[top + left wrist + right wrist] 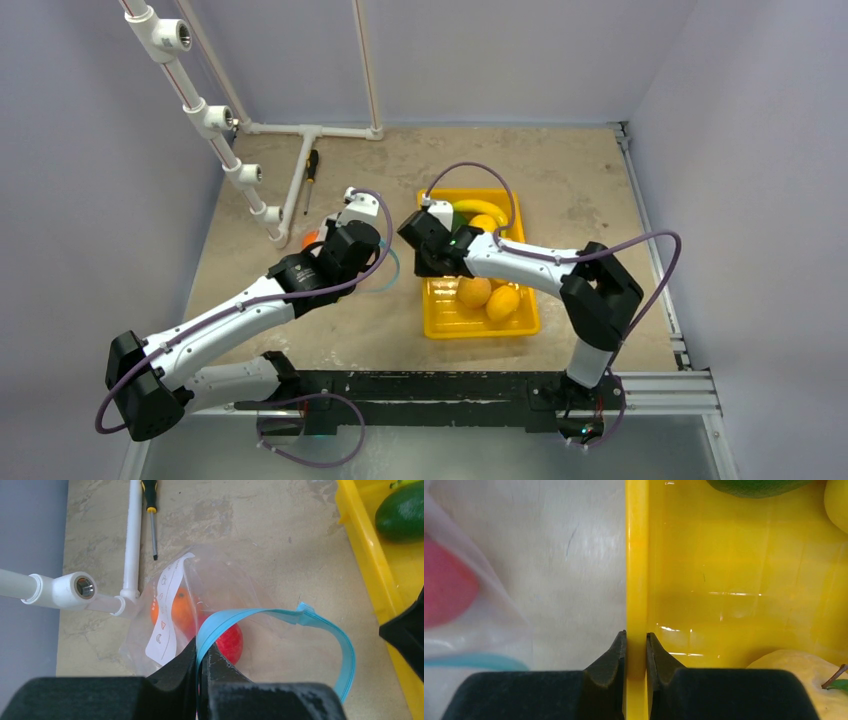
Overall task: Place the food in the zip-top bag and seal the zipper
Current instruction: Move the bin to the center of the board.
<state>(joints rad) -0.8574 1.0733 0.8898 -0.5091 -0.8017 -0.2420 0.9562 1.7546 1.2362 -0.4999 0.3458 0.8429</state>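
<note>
The yellow tray slides outward next, taken along by its rim in my right gripper. The gripper then opens right there at the tray's left side, to let go of the rim.
The clear zip-top bag [215,585] lies on the table, an orange fruit [180,610] and a red fruit [231,642] inside it. My left gripper [204,652] is shut on the teal-blue zipper [260,615], holding the mouth up in a loop. My right gripper [636,637] is shut on the left rim of the yellow tray [636,555], one finger outside and one inside. In the tray lie a dark green piece [754,486], a pale yellow fruit [794,672], a banana [478,208] and two yellow-orange fruits [488,297].
A white pipe frame [215,120] stands along the back left, one pipe [132,535] running just beyond the bag. A screwdriver [151,525] lies beside it. The tray [480,328] sits right of the bag, close to it. Walls enclose the table.
</note>
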